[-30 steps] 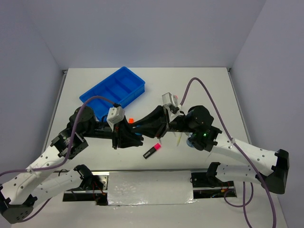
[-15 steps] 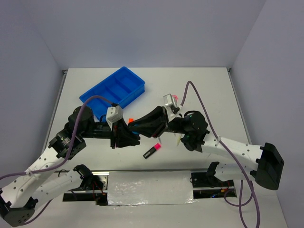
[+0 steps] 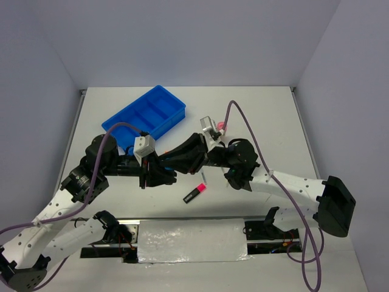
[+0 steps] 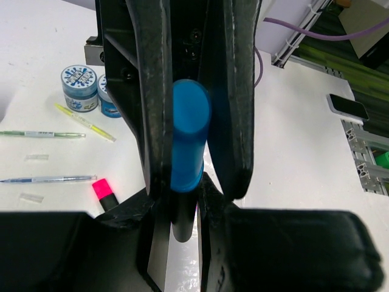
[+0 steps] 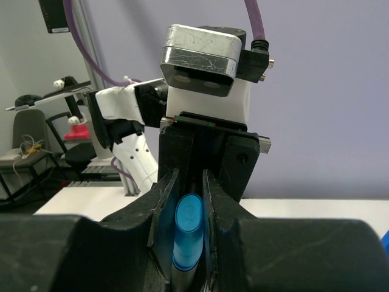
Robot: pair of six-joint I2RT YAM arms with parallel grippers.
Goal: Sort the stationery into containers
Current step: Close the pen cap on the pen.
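Note:
My left gripper holds the highlighter and will next carry it outward and left in the top view, then lower to release over the tray's near section [image 3: 123,135], since it's open.
A blue-capped black highlighter [image 4: 188,140] is pinched between both grippers, which meet nose to nose above the table's middle. My left gripper [image 4: 182,198] is shut on its black body. My right gripper [image 5: 189,204] is shut on the blue cap [image 5: 187,234]. In the top view the two grippers [image 3: 161,173] [image 3: 172,159] overlap and hide the highlighter. A pink-capped highlighter [image 3: 194,193] lies on the table just in front of them. The blue tray [image 3: 144,117] sits at the back left, apart from both grippers.
Two round blue-white jars [image 4: 79,87] stand beside a yellow pen [image 4: 85,121], a green pen [image 4: 42,134] and a grey pen [image 4: 48,179]. A thin pen [image 3: 202,178] lies under the right arm. A pink-capped bottle [image 3: 220,126] peeks out behind the right wrist.
The right arm has swung left and the joined grippers have shifted left with it. Both grips on the highlighter look unchanged.

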